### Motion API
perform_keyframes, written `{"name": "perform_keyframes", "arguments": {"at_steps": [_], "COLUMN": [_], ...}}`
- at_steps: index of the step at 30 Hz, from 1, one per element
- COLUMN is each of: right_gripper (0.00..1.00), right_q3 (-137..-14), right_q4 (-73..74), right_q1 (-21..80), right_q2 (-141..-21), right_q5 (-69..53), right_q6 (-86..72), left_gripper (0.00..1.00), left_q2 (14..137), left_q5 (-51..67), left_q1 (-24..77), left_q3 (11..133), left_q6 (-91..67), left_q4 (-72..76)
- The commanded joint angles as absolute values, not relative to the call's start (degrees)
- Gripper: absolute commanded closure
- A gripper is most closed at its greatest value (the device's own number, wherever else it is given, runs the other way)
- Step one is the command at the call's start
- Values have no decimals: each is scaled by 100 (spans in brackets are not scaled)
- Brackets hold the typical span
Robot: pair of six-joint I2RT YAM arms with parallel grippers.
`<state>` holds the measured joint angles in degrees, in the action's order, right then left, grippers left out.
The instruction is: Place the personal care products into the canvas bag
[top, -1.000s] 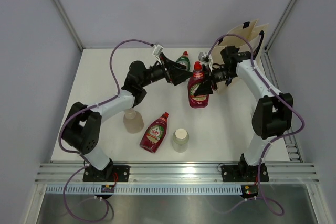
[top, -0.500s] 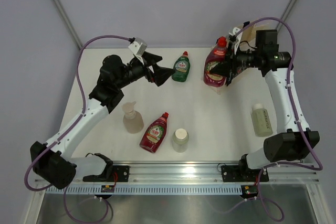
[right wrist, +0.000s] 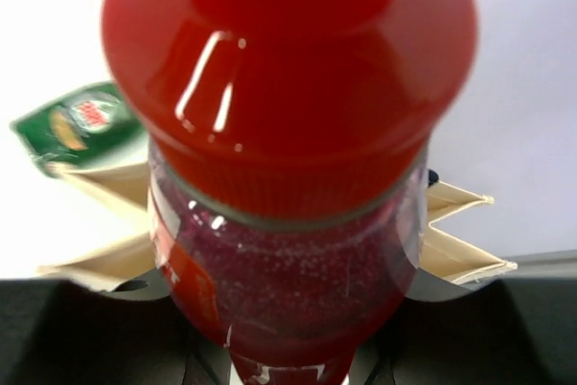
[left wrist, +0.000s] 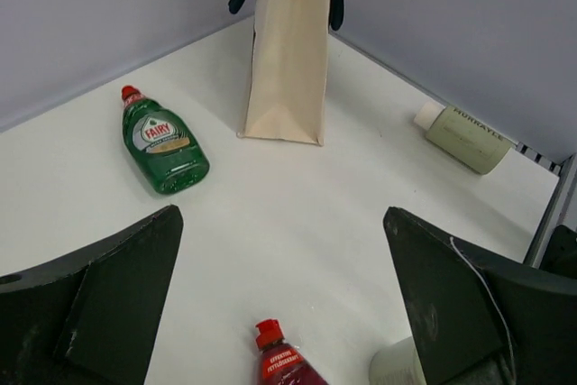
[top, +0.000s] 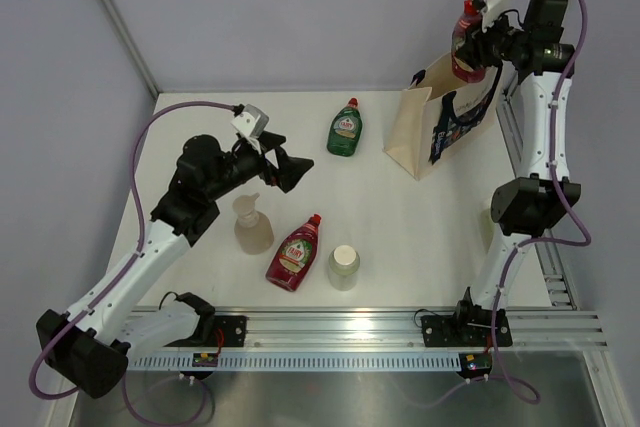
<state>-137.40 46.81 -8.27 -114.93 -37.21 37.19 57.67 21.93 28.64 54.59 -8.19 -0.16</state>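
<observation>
My right gripper holds the red teardrop bottle [top: 466,39] over the canvas bag's open top, so next it will lower the bottle past the bag's beige rim and release it inside.
My right gripper [top: 478,45] is shut on a red teardrop bottle [top: 466,39] and holds it high above the open top of the canvas bag [top: 440,119]. In the right wrist view the red bottle [right wrist: 288,187] fills the frame, with the bag's beige rim [right wrist: 451,239] below it. My left gripper [top: 288,169] is open and empty above the table, between the green bottle [top: 344,131] and the beige pump bottle [top: 252,226]. A second red bottle [top: 295,253] and a white-capped pale bottle [top: 343,267] lie nearer. In the left wrist view the other pale bottle [left wrist: 464,137] lies right of the bag [left wrist: 288,60].
The bag stands in the far right corner by the grey walls. The right arm's elbow [top: 525,205] hangs over the table's right edge. The left wrist view shows the green bottle [left wrist: 164,142] lying left of the bag and the red bottle's cap [left wrist: 269,333] between my fingers.
My right gripper has carried the red bottle up and back from beside the bag to above its opening. My left arm has pulled back left, away from the green bottle.
</observation>
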Motion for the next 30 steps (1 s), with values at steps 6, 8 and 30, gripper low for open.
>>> {"name": "perform_keyframes", "arguments": {"at_steps": [6,8,30], "right_gripper": [100,100,42], "right_q3": [-14528,-14345,-11663], "right_q4": [3507,3350,2241], "right_q1": [-800,-800,-791], "right_q2": [-12216,-12243,-12225], "right_q5": [-3059,-3006,-1327], "right_q6": [4096,4104,2655], "left_gripper": [1,1,1], "left_q2": [5721,5783,8902], "left_q5": [2004,1986,1530], "left_q1": [2830,2830,2988], "left_q3": [5423,5449,7408], "left_q6": [-756,-808,-1995], "left_q4": [88,79,-201]}}
